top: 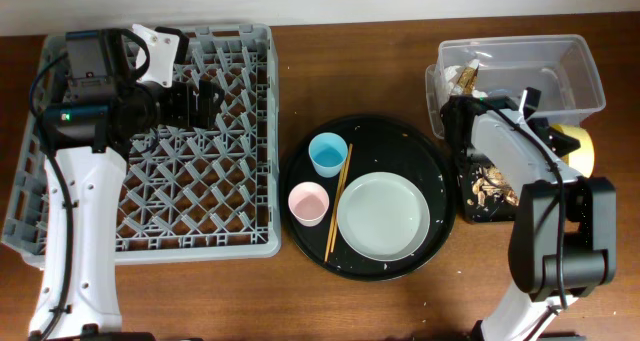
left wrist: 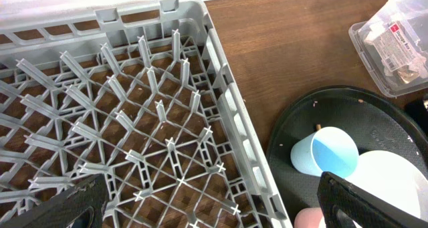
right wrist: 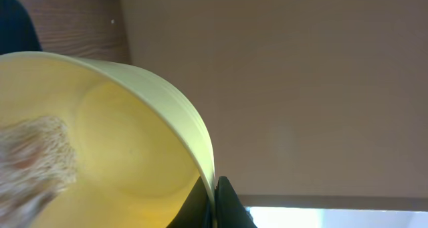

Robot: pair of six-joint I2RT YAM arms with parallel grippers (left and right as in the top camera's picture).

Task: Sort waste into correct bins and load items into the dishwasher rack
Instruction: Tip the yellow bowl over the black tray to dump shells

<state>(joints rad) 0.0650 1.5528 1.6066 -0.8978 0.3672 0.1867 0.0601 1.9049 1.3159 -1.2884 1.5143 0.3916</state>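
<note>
My right gripper swings left in the overhead view to the round black tray's empty patch [top: 389,147] next. It lowers the bowl [top: 580,149] upright to release it.
My right gripper [right wrist: 214,202] is shut on the rim of the small yellow bowl [right wrist: 127,141], holding it tipped beside the clear tub [top: 590,81]; blurred beige scraps [right wrist: 33,154] lie inside the bowl. In the overhead view the bowl [top: 580,149] is over the right part of the shallow black tray [top: 468,206], which holds brown scraps. A gold-brown wrapper [top: 465,77] lies in the tub. My left gripper [left wrist: 214,211] is open and empty over the grey dishwasher rack [left wrist: 227,101]. The blue cup [top: 328,153], pink cup [top: 308,202], white plate [top: 383,214] and chopsticks [top: 337,201] sit on the round black tray.
The round black tray [top: 425,146] lies between the rack [top: 265,131] and the bins, with crumbs on it. The right arm's body covers part of the shallow black tray. Bare wooden table shows along the front edge.
</note>
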